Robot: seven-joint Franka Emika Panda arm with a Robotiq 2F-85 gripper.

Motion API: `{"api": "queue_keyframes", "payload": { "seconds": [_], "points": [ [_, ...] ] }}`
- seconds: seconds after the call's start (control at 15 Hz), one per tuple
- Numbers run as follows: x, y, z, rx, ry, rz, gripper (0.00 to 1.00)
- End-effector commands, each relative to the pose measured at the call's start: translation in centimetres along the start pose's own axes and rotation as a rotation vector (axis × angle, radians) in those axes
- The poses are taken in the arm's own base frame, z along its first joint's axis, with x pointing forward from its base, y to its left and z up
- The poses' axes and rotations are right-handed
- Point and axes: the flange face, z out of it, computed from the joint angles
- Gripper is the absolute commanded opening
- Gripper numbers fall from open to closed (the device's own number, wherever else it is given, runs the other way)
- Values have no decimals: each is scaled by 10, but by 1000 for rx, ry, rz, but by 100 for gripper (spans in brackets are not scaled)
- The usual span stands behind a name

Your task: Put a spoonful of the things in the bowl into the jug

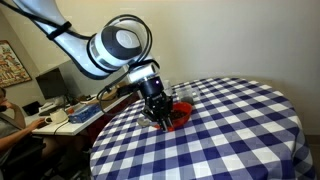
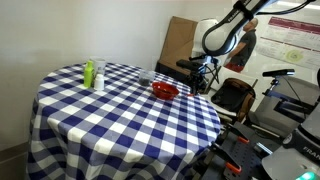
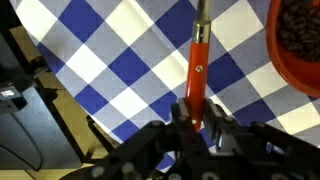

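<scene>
The red handle should go down next toward the checked cloth beside the red bowl (image 1: pixel 181 112), and my gripper should release it there, because that patch of cloth is bare.
In the wrist view my gripper (image 3: pixel 197 112) is shut on the red handle of a spoon (image 3: pixel 199 65). The handle runs up the picture into a metal stem, and the spoon's head is cut off by the top edge. At the right edge is the red bowl (image 3: pixel 292 62), holding the dark bits (image 3: pixel 300 25). In both exterior views the gripper (image 1: pixel 157 113) (image 2: pixel 203 78) hangs at the table's edge just beside the bowl (image 1: pixel 181 112) (image 2: pixel 165 91). In an exterior view the clear jug (image 2: pixel 147 76) stands a little beyond the bowl.
A blue and white checked cloth covers the round table (image 1: pixel 230 130) (image 2: pixel 100 115). A green bottle with a white shaker beside it stands near the far side. Desks, chairs and equipment (image 2: pixel 250 100) crowd the space beside the table's edge near the arm.
</scene>
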Motion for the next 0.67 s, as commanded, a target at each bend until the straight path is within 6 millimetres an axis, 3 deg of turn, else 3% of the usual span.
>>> {"api": "queue_keyframes", "payload": {
  "seconds": [0.0, 0.27, 0.6],
  "points": [
    [6, -3, 23, 11, 12, -17, 5],
    [13, -6, 48, 9, 1, -6, 5],
    [16, -9, 61, 29, -1, -27, 5]
  ]
}}
